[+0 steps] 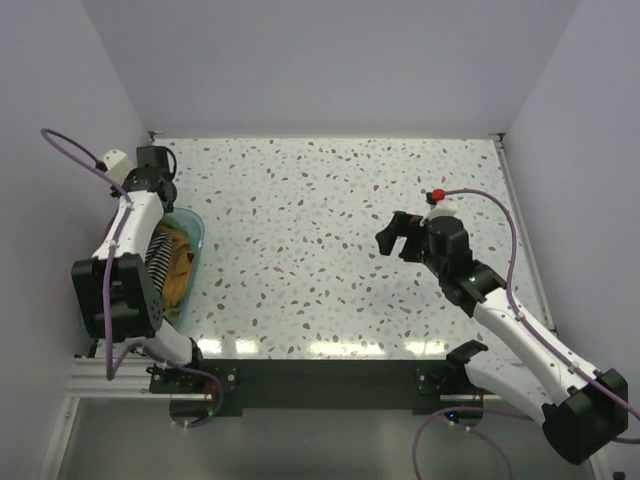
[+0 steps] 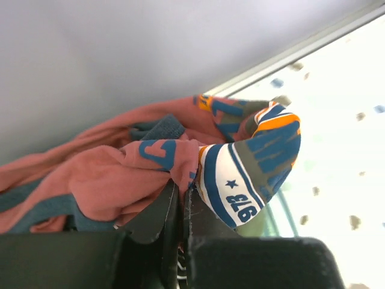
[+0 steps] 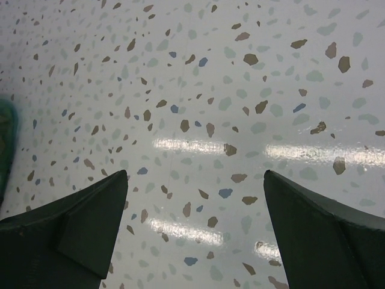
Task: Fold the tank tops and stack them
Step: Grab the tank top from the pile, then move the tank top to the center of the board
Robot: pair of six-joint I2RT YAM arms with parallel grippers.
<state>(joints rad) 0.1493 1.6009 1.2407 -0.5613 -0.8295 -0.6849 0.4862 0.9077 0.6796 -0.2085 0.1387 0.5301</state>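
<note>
The table's bare middle is to the right of my left gripper in the top view. I will lift the tank top, carry it there and let it go while my gripper is still high above the table.
The rust-red tank top [image 2: 96, 177], with navy trim and a blue-white graphic [image 2: 249, 171], fills the left wrist view. My left gripper [image 2: 182, 188] is shut on a fold of its cloth, both fingers pressed together. From above, the left arm reaches over the teal bin [image 1: 198, 232] at the table's left edge. A black-and-white striped top [image 1: 161, 262] and a mustard-orange top [image 1: 183, 262] lie bunched inside the bin. My right gripper [image 1: 392, 235] hovers over the table's right half, open and holding nothing [image 3: 195, 180].
The speckled tabletop [image 1: 320, 230] stretches between the two arms. White walls close in the left, back and right sides. In the right wrist view the bin's rim [image 3: 6, 138] shows at the far left edge.
</note>
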